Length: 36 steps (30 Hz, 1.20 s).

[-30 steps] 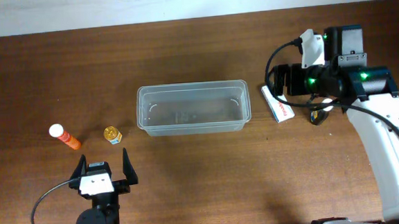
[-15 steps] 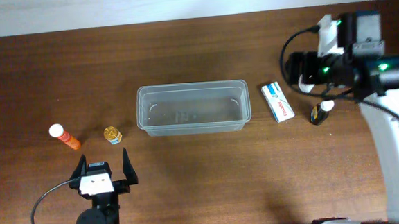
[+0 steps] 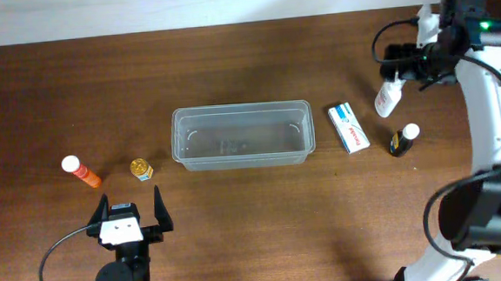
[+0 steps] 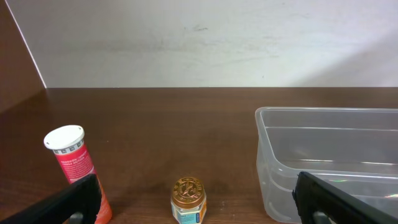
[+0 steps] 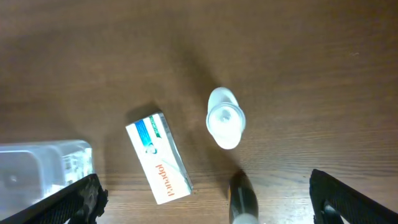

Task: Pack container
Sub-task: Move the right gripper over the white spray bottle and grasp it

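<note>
My right gripper, still open, lowers over the white bottle's upper end (image 3: 393, 84) (image 5: 226, 127) next, since the bottle stands upright below with bare tabletop for a finger on either side.
The clear plastic container (image 3: 241, 135) stands mid-table, nothing in it. My right gripper (image 3: 403, 65) is open and empty, held high over the far right. Below it in the right wrist view (image 5: 208, 202) lie a white-and-blue carton (image 5: 158, 158), a white bottle (image 5: 225, 118) and a dark bottle (image 5: 242, 199). In the overhead view the carton (image 3: 348, 127), white bottle (image 3: 387, 100) and dark bottle (image 3: 401, 140) sit right of the container. My left gripper (image 3: 131, 214) is open and empty near the front edge, facing a gold-lidded jar (image 4: 188, 200) and an orange tube (image 4: 74, 165).
The jar (image 3: 142, 169) and the orange tube (image 3: 82, 171) stand left of the container. The container's end wall (image 4: 273, 155) shows at the right of the left wrist view, and its corner (image 5: 43, 174) at the lower left of the right wrist view. A pale wall runs behind the table.
My right arm has swung back and to the right, away from the carton, uncovering the white bottle and the dark bottle. The left arm has not moved.
</note>
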### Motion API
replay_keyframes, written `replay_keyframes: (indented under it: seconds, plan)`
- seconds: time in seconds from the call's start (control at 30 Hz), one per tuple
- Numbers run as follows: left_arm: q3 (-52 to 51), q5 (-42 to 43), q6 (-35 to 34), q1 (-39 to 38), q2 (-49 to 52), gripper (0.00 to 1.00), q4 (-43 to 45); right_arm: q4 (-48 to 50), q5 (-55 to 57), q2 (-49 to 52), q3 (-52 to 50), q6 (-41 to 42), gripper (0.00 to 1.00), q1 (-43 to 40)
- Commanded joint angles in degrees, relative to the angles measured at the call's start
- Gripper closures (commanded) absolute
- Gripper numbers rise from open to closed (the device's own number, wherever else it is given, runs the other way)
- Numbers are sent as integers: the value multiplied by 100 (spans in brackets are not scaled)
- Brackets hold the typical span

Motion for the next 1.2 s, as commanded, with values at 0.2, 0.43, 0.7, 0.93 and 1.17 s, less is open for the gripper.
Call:
replay_keyframes:
  seconds: [0.2,0.43,0.7,0.93,1.17]
  plan:
    - [-42,59,109,35,-44,1,17,337,-59,444,52,-243,2,-7]
    - [-42,59,109,35,-44,1,17,483,109,855,52,-376,2,-7]
    - [-42,59,109,35,-44,1,17,647,243,1237,44,-389,2,-11]
    - [-42,59,109,35,-44,1,17,688,264,1523,44,-389,0,-11]
    - [-42,59,109,35,-44,1,17,752,264,1554,44,-387,36,-11]
